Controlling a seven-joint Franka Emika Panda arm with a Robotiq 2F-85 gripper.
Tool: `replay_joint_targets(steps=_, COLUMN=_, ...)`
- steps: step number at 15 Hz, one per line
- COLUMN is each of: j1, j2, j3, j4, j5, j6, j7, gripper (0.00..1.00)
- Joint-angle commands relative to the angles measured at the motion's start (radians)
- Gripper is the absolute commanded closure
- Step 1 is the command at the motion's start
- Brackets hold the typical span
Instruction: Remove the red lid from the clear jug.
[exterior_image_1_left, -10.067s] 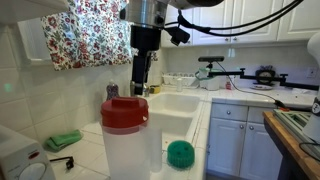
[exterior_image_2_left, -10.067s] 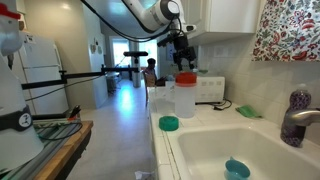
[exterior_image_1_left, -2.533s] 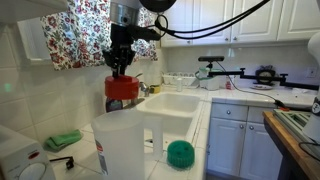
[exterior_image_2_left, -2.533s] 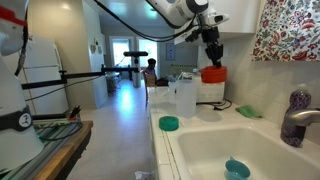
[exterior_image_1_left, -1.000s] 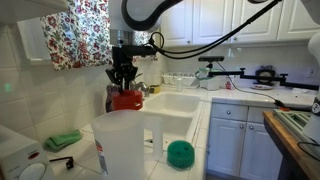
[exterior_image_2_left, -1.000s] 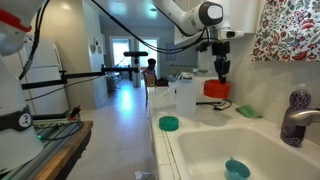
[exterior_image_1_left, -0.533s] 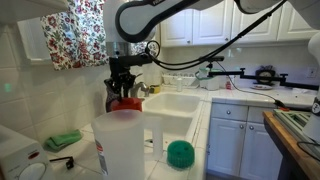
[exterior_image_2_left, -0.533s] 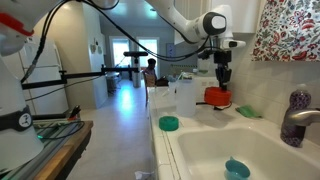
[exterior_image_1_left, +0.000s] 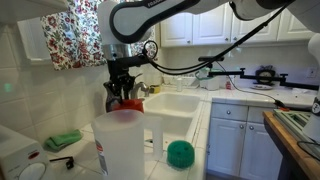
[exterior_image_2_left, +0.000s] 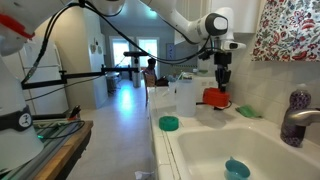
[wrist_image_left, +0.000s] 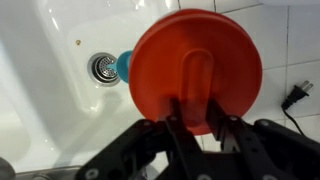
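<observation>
The red lid still hangs tilted above the tiles, so next I need to lower my gripper, leveling it onto the tiled counter beside the sink.
The red lid (wrist_image_left: 195, 55) fills the wrist view, and my gripper (wrist_image_left: 198, 108) is shut on the raised ridge across its top. In both exterior views the lid (exterior_image_1_left: 126, 103) (exterior_image_2_left: 215, 97) hangs tilted from the gripper (exterior_image_1_left: 123, 90) (exterior_image_2_left: 222, 84), low over the tiled counter beside the sink. The clear jug (exterior_image_1_left: 122, 148) stands open-topped close to the camera, well apart from the lid. In an exterior view the jug (exterior_image_2_left: 184, 98) stands left of the lid on the counter.
A white sink (wrist_image_left: 50, 90) with its drain (wrist_image_left: 103, 68) and a blue object (wrist_image_left: 122, 66) lies below the lid. A green round object (exterior_image_1_left: 180, 152) (exterior_image_2_left: 169, 123) sits on the counter. A green cloth (exterior_image_1_left: 63, 140) lies by the wall, near a black plug (wrist_image_left: 293, 95).
The gripper has carried the red lid downward, closer to the counter beside the sink. The jug has stayed where it was.
</observation>
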Motion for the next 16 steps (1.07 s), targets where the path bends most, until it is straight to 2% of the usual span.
replay_joint_targets(steps=1, j1=0.003, j2=0.003, j3=-0.002, j4=0.008, j5=0.002, j6=-0.006, j7=0.000, gripper=0.92)
replay_joint_targets(steps=2, j1=0.000, j2=0.041, j3=-0.004, j4=0.054, j5=0.005, j6=-0.042, j7=0.003, gripper=0.92)
replay_joint_targets(steps=8, j1=0.003, j2=0.135, j3=-0.009, j4=0.106, j5=-0.004, j6=0.010, j7=-0.008, gripper=0.92)
replay_joint_targets(steps=16, j1=0.017, j2=0.246, j3=-0.014, j4=0.207, j5=-0.001, j6=0.192, j7=-0.004, gripper=0.92)
